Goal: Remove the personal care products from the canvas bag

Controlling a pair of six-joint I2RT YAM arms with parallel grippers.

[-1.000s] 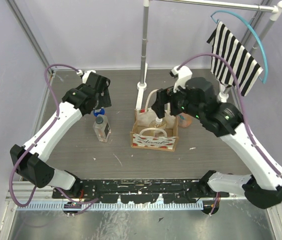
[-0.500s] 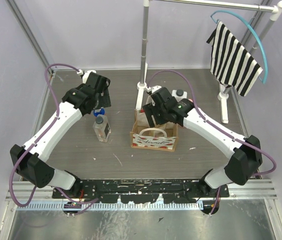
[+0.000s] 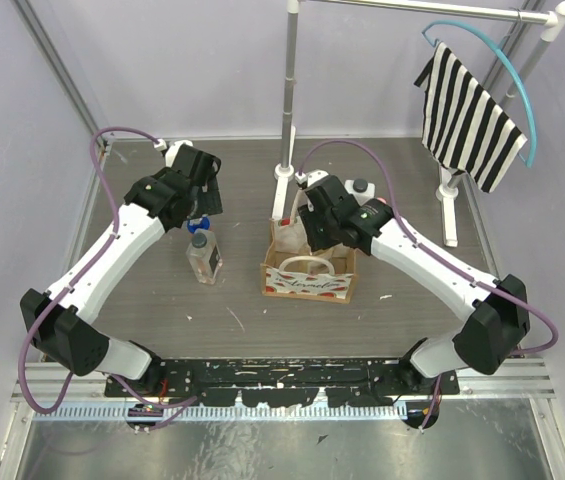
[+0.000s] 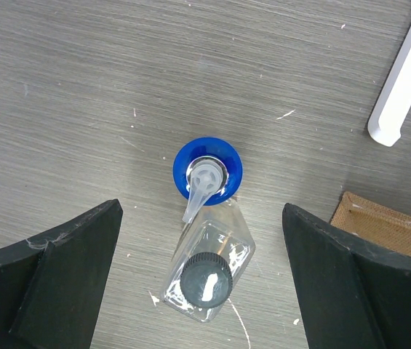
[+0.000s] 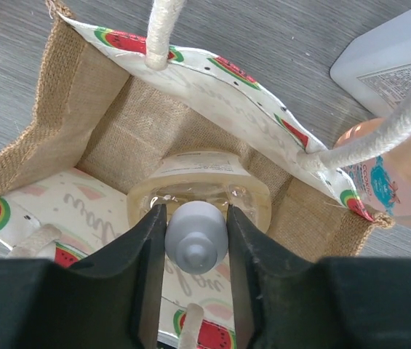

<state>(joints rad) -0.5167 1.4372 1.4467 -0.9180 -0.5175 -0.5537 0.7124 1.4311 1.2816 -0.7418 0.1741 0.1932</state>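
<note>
The robot's right gripper needs to lift the yellowish bottle with the white cap out of the bag [image 3: 307, 280] next, then lower it and release it on the tabletop beside the clear square bottle, since there's room on the tabletop beside that clear bottle.
The canvas bag [image 3: 307, 280] stands open mid-table, watermelon print on its walls [image 5: 81, 109]. Inside it stands a pale yellowish bottle [image 5: 198, 185] with a whitish cap [image 5: 196, 236]. My right gripper [image 5: 196, 218] reaches down into the bag, both fingers pressed against that cap. Outside the bag, to its right in the right wrist view, are a peach bottle [image 5: 394, 182] and a translucent white bottle [image 5: 394, 65]. My left gripper [image 4: 201, 211] hangs wide open above a blue-capped pump bottle [image 4: 207, 167] and a clear square bottle with a dark cap [image 4: 205, 273], touching neither.
A clothes rack pole [image 3: 287, 100] rises just behind the bag, with white feet [image 3: 449, 210] on the table. A black-and-white striped cloth [image 3: 472, 110] hangs on a blue hanger at the back right. Purple walls enclose the table on the left and at the back.
My right gripper has come down into the bag and closed from wide open onto the bottle's cap. The left arm and the two bottles below it have not moved.
</note>
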